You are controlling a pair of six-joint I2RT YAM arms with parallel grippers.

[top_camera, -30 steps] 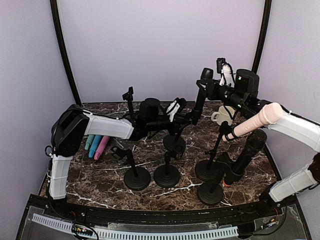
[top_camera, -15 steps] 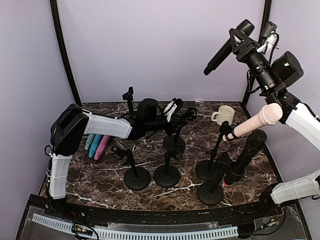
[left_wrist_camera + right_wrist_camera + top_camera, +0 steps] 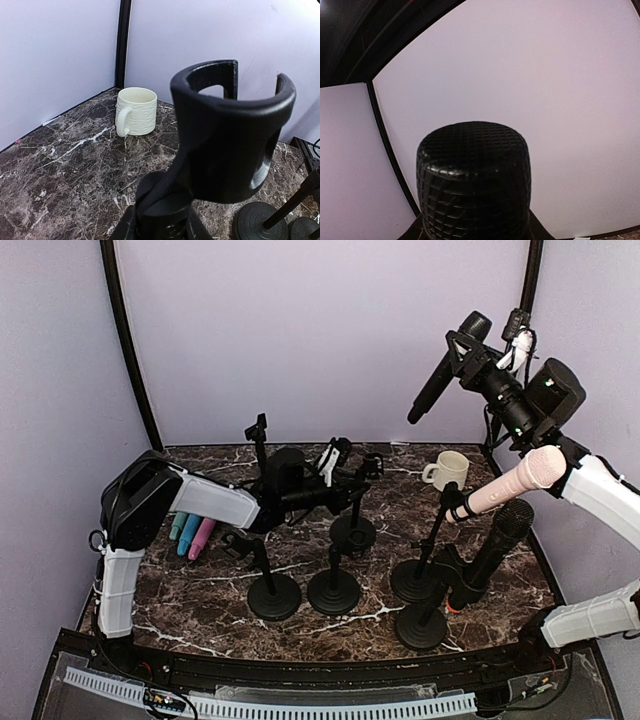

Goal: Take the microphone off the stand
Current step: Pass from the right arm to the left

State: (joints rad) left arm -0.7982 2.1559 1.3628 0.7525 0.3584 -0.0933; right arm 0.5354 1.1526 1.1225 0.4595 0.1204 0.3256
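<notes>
I should next move my right gripper left in the top view, toward my left gripper, and turn the slanted microphone upright to release it.
My right gripper [image 3: 468, 350] is raised high at the back right, shut on a black microphone [image 3: 440, 375] that points down to the left, free of any stand. In the right wrist view the microphone's mesh head [image 3: 472, 175] fills the middle, above my right gripper [image 3: 475, 229]. My left gripper [image 3: 358, 474] is shut on the top of a black stand [image 3: 353, 530] in mid-table. In the left wrist view the stand's clip [image 3: 235, 125] is empty, and my left gripper [image 3: 162, 222] clamps the joint below it.
A pink microphone [image 3: 508, 483] and a black one [image 3: 497, 548] sit in stands at the right. More black stands [image 3: 274, 595] are in front. Three coloured microphones [image 3: 192, 532] lie at the left. A cream mug [image 3: 448, 470] [image 3: 135, 111] stands at the back.
The right gripper has pulled the black microphone out of the stand's clip and lifted it up and to the right. The left gripper keeps its hold on the stand.
</notes>
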